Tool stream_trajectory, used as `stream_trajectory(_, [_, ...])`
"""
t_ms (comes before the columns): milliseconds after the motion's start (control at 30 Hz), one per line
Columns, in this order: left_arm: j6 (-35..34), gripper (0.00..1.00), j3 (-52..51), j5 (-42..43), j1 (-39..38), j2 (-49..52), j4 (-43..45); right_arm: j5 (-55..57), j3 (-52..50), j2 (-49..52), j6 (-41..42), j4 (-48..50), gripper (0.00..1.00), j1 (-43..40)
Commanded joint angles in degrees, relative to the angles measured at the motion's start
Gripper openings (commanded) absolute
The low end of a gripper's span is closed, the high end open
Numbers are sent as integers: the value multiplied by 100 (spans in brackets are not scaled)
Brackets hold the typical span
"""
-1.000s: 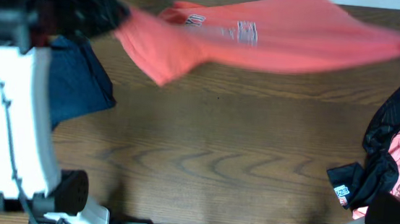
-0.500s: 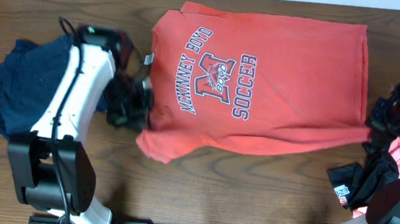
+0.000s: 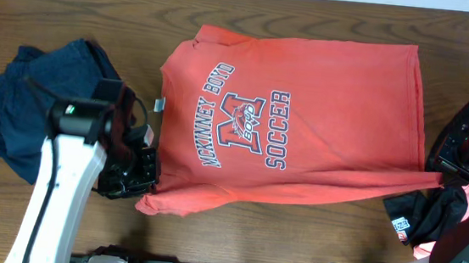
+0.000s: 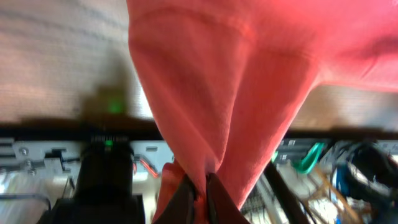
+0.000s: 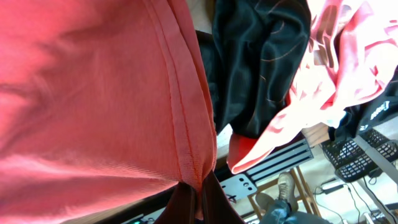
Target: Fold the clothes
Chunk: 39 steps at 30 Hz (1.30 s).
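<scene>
I will next carry the shirt's hem corner outward with my right gripper and let go of it over the middle of the shirt's hem (image 3: 419, 112), as both grippers hold the shirt's front edge.
A red T-shirt (image 3: 303, 120) printed "McKinney Boyd Soccer" lies spread across the middle of the table, print side up, neck to the left. My left gripper (image 3: 140, 183) is shut on the shirt's front left corner; the left wrist view shows the red cloth (image 4: 217, 87) pinched between the fingers (image 4: 200, 186). My right gripper (image 3: 445, 171) is shut on the shirt's front right hem corner; the right wrist view shows the hem (image 5: 186, 124) pinched in the fingers (image 5: 198, 193). The front edge is stretched between the two grippers.
A dark blue garment (image 3: 24, 105) lies crumpled at the left. A pile of black and pink clothes (image 3: 467, 203) sits at the right edge, also in the right wrist view (image 5: 280, 68). Bare wood shows along the front edge (image 3: 276, 237).
The shirt was swung through the air at the back, then laid flat. Both grippers have drawn its front edge toward the table's front; the left arm moved down and forward.
</scene>
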Motion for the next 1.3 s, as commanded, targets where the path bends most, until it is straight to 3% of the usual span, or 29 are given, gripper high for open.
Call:
stream_trajectory(0, [-282,6,-31,-192,31,-247,162,122,-4,-245,70,-7,1,-46])
stream_trajectory(300, [-417,6,-31,-151,31,-256,872,68,-9,-247,70,157,1,-15])
stream_trajectory(433, [-415,6,-31,-153,31,-256,1751,-579,-7,-247,59,575,1,-7])
stream_trajectory(600, [-424,6,26,-225,31,-48,3827,-2173,24,-247,-151,2203,1,66])
stream_trajectory(700, [-616,6,435,-308,31,442,4647,-2780,70,-247,46,3331,1,153])
stream_trajectory(867, [-487,6,2129,-328,37,1814,5353,-3226,535,-247,793,5412,1,350])
stream_trajectory(1033, [-553,6,5180,-321,184,3366,5987,-3202,1792,-240,1635,7219,1,404])
stream_trajectory(1133, [-1025,6,7224,-275,299,4087,6026,-2747,2815,-234,1801,7410,1,378])
stream_trajectory(1267, [-1156,6,9099,2,463,4457,5823,-2409,4041,-234,1628,6673,1,197])
